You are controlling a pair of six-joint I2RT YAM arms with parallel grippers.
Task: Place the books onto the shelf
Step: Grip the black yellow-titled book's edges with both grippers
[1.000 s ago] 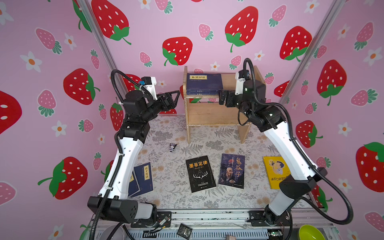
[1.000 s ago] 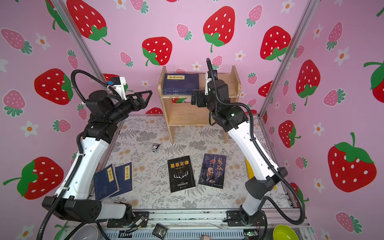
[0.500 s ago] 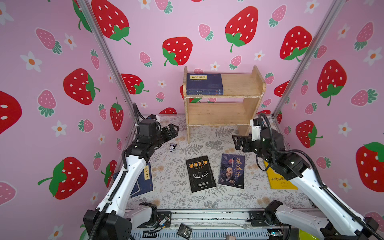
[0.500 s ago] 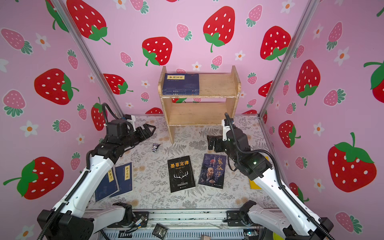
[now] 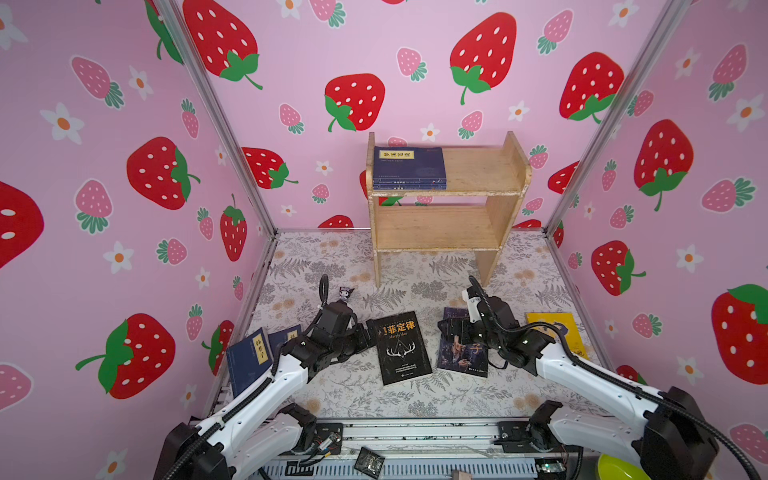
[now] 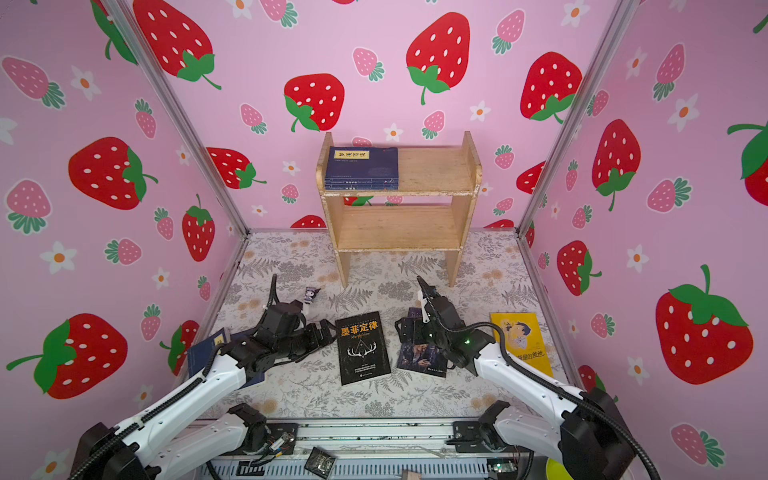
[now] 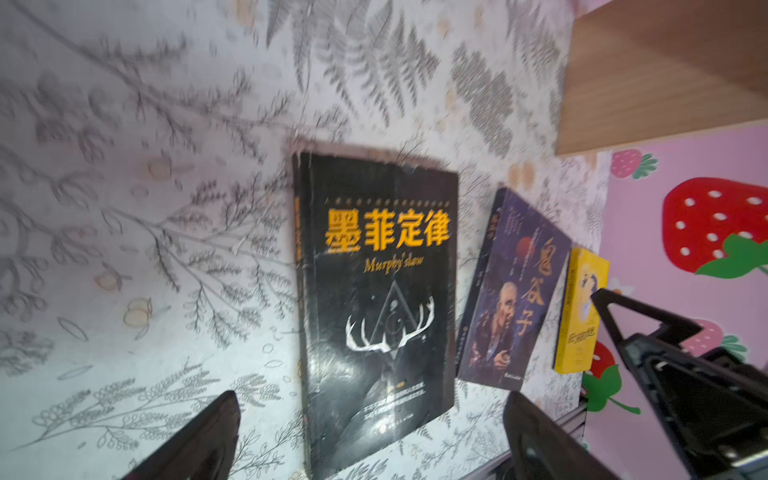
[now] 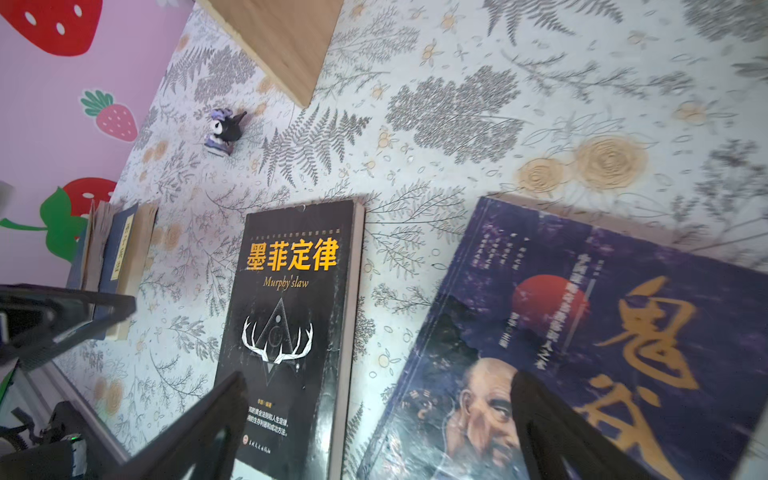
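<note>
My left gripper tilts flatter next, lowers toward the mat and closes its fingers across the spine, since the black book's spine edge (image 5: 380, 348) (image 7: 300, 264) faces it.
The wooden shelf (image 5: 478, 170) (image 6: 432, 170) stands at the back with a stack of navy books (image 5: 409, 168) (image 6: 361, 168) lying flat on its top tier. On the mat lie a black antler book (image 5: 401, 347) (image 6: 362, 347) (image 7: 378, 299) (image 8: 291, 316), an old-man's-face book (image 5: 461, 357) (image 6: 422, 359) (image 7: 511, 291) (image 8: 582, 332), a yellow book (image 5: 557, 332) (image 6: 519, 340) (image 7: 582, 316) and navy books (image 5: 249, 357) (image 6: 203, 353) (image 8: 120, 257) at the left. My left gripper (image 5: 368, 334) (image 6: 328, 332) (image 7: 372, 399) is open, low at the black book's left edge. Low over the face book's left part, my right gripper (image 5: 451, 330) (image 6: 405, 330) (image 8: 380, 378) is open too.
A tiny dark figurine (image 5: 345, 293) (image 6: 311, 294) (image 8: 224, 129) stands on the mat behind my left gripper. Pink strawberry walls close in on three sides. A metal rail (image 5: 415, 432) runs along the front, with a yellow-green bowl (image 5: 615, 469) at its right end.
Both arms have dropped from shelf height and pulled back toward the front, down to the books on the mat. The stack of navy books stays on the top tier.
</note>
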